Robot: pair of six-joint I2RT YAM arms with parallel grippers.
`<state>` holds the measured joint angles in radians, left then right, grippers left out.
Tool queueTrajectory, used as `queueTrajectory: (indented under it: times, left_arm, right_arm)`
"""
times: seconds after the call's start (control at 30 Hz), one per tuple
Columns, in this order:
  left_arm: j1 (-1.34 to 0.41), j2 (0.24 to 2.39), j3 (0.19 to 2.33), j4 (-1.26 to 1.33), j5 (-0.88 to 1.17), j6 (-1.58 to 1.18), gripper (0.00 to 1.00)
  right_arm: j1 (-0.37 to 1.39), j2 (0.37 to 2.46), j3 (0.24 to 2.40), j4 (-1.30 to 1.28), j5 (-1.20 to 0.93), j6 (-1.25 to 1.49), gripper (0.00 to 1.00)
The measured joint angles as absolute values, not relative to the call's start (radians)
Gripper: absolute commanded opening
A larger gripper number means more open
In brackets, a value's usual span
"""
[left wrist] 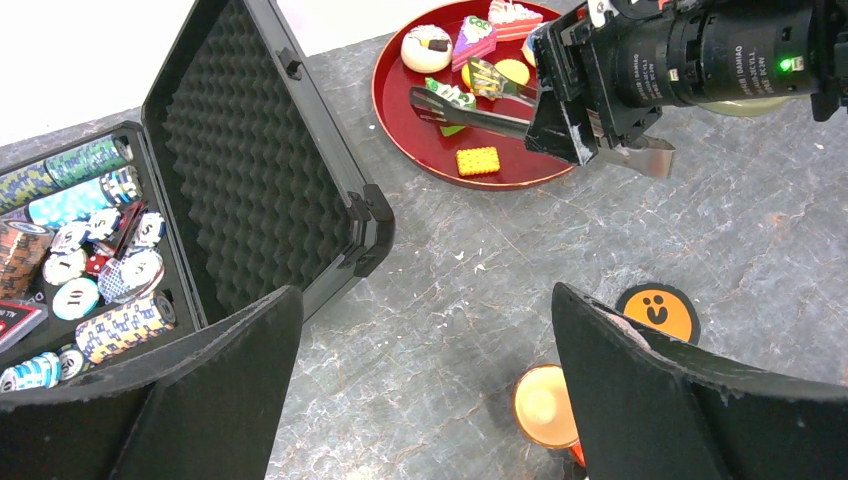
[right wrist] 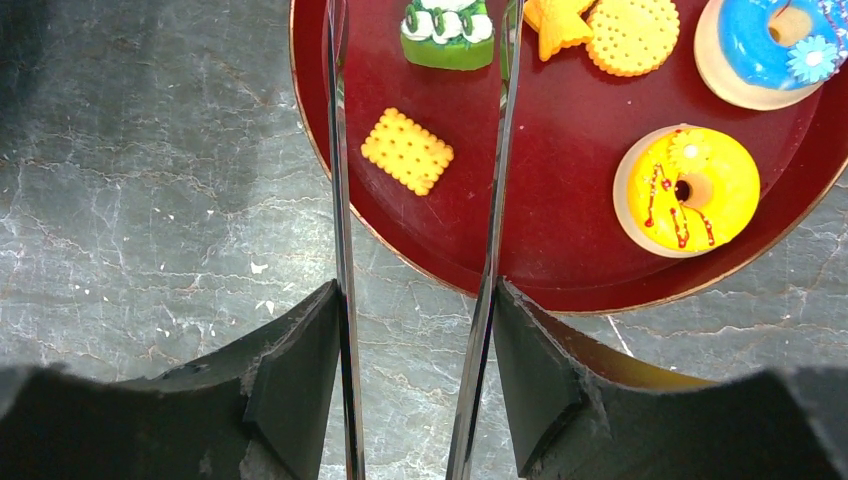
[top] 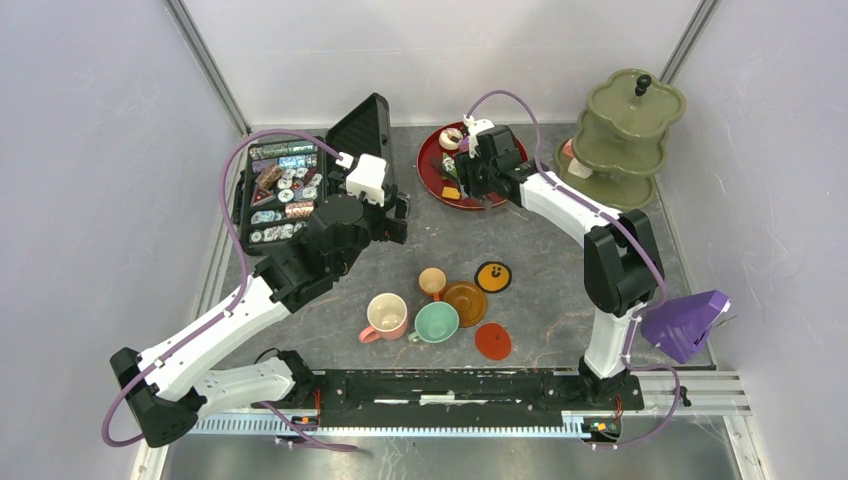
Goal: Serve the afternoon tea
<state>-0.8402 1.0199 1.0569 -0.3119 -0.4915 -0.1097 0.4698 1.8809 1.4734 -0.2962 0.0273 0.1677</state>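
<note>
I will next lower my right gripper slightly over the red plate and squeeze the metal tongs.
A red plate at the back holds toy pastries: a square biscuit, a yellow donut, a blue donut and a green cake. My right gripper hovers over the plate's near rim, part open, holding thin metal tongs. The tong blades stand apart on either side of the green cake. My left gripper hangs open and empty above bare table. A pink cup, a mint cup and a small orange cup stand mid-table among saucers.
An open black case of poker chips lies at the left, its lid raised towards the plate. A green tiered stand is at the back right. A purple object sits at the right edge. A smiley saucer lies by the orange cup.
</note>
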Motion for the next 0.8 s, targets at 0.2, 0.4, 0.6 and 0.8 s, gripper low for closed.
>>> queueTrajectory:
  times: [0.2, 0.4, 0.6, 0.8]
  left_arm:
    - [-0.84, 1.02, 1.057, -0.312, -0.491, -0.11, 1.0]
    - [-0.84, 1.02, 1.057, -0.312, -0.49, -0.11, 1.0]
    - [-0.84, 1.02, 1.057, -0.312, -0.488, -0.11, 1.0]
    - [-0.84, 1.02, 1.057, -0.312, -0.487, -0.11, 1.0]
  right_arm:
    - [0.483, 1.903, 1.485, -0.303, 0.046, 0.161, 0.61]
    - [0.491, 1.916, 1.486, -0.313, 0.07, 0.155, 0.57]
    - [0.496, 1.918, 1.486, -0.312, 0.087, 0.15, 0.49]
    - [0.507, 1.928, 1.49, -0.313, 0.102, 0.145, 0.56]
